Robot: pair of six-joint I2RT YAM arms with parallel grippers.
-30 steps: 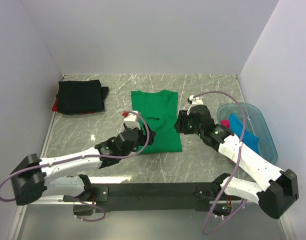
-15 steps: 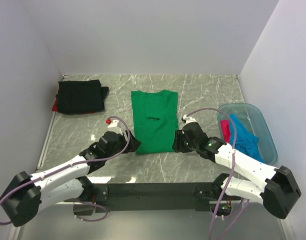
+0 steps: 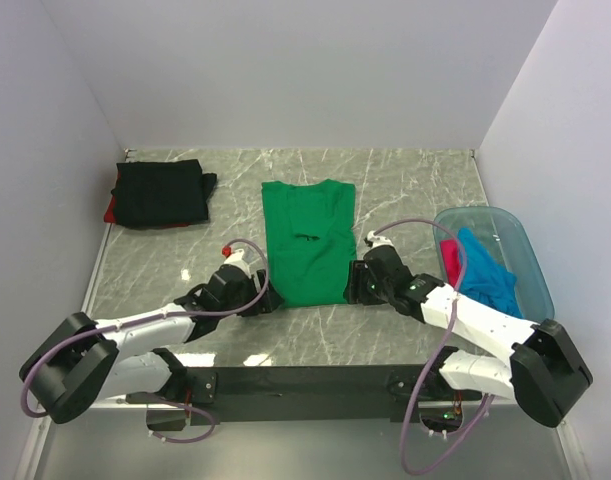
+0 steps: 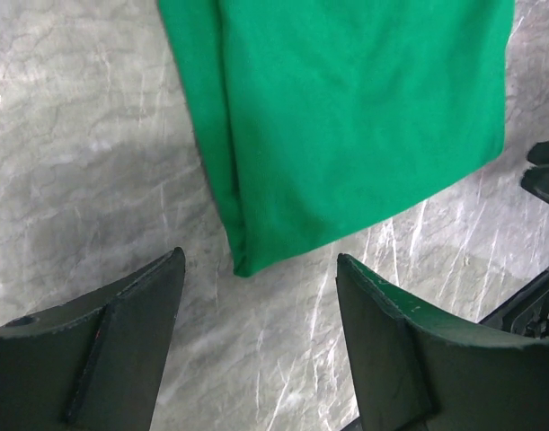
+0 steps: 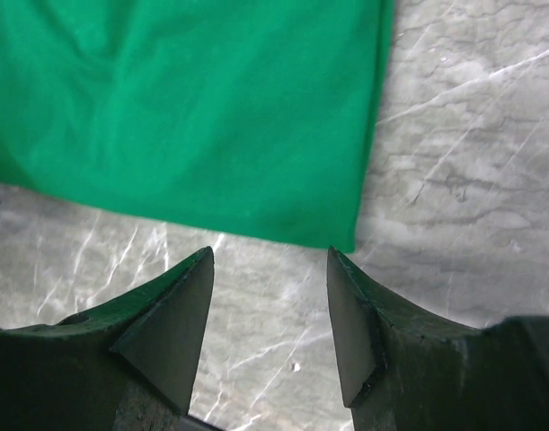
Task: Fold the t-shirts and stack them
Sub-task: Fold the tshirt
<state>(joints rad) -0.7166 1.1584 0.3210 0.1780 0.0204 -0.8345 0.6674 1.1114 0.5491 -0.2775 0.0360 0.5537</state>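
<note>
The green t-shirt's near corner (image 3: 282,304) (image 4: 243,264) is below my left gripper and already lies lined up between its open fingers, so I need to lower my left gripper onto it.
A bright green t-shirt (image 3: 307,240) lies flat on the marble table, folded into a long strip. My left gripper (image 3: 266,297) is open and empty, low beside the strip's near left corner (image 4: 247,262). My right gripper (image 3: 353,289) is open and empty, low beside the near right corner (image 5: 346,241). A folded black t-shirt (image 3: 161,190) lies at the far left on top of a red one (image 3: 109,212). Blue (image 3: 485,272) and pink (image 3: 449,258) shirts lie bunched in the tub.
A translucent blue plastic tub (image 3: 528,262) stands at the right edge. White walls close in the table at the back and both sides. The black arm mounting rail (image 3: 305,381) runs along the near edge.
Both grippers have moved back toward me along the green shirt's sides, from mid-length to its near corners. The shirt's near hem is unchanged.
</note>
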